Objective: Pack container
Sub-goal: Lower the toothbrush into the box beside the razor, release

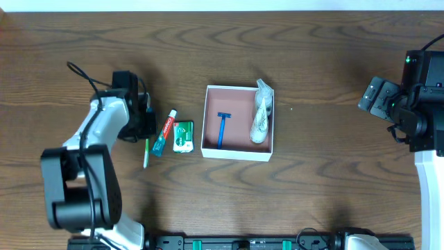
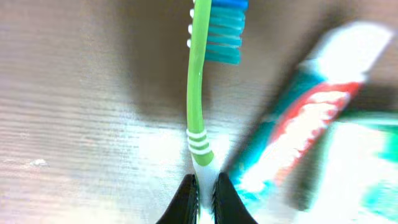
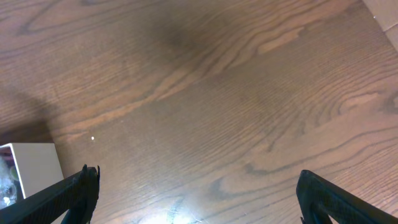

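My left gripper will next lift past the green box, then lower over the gap between the razor [image 1: 222, 128] and the bottles to open, as the container's bare bottom shows there.
The container [image 1: 236, 152] is a square white-walled box with a pinkish-brown inside, at the table's middle. It holds a blue razor [image 1: 222, 128] and two bottles, one clear and one white. A green toothbrush [image 1: 146, 153] is held up to the left of the container. My left gripper [image 1: 148, 126] is shut on the white end of its handle [image 2: 198, 93], the blue bristles pointing away from the jaws [image 2: 205, 194]. My right gripper [image 1: 372, 97] is open and empty [image 3: 199, 193], over bare wood to the right of the container, whose corner shows in the right wrist view [image 3: 37, 169].
A red, white and teal toothpaste tube [image 1: 164, 132] lies beside the toothbrush and shows blurred in the left wrist view [image 2: 305, 124]. A small green box [image 1: 183, 136] sits between the tube and the container. The table is dark brown wood.
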Motion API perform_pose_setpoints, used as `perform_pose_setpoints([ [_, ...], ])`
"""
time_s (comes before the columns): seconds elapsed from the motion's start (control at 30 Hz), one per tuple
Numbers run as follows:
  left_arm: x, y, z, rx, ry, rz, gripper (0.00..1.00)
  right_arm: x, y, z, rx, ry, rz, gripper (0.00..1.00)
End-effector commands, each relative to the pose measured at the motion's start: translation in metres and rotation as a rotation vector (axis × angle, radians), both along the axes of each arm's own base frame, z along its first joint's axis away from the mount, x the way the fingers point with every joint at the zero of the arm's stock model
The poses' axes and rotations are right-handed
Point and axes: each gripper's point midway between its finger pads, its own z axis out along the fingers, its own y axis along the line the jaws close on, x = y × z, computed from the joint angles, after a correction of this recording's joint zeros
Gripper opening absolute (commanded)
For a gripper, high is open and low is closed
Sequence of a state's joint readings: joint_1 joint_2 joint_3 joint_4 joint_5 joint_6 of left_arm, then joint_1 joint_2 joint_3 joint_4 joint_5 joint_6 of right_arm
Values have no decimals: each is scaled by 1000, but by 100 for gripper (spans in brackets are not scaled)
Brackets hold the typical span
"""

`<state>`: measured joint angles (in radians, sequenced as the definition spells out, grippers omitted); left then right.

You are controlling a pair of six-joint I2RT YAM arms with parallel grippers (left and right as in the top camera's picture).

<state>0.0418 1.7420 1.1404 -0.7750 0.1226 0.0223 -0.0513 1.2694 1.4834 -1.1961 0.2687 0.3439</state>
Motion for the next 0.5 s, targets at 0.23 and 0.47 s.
perform_pose_setpoints([
  [0.23, 7, -143, 130, -168, -350, -235, 6, -1, -3, 0, -10, 4, -5, 99],
  [0.47, 6, -214, 107, -139, -384, -305, 6, -1, -3, 0, -10, 4, -5, 99],
])
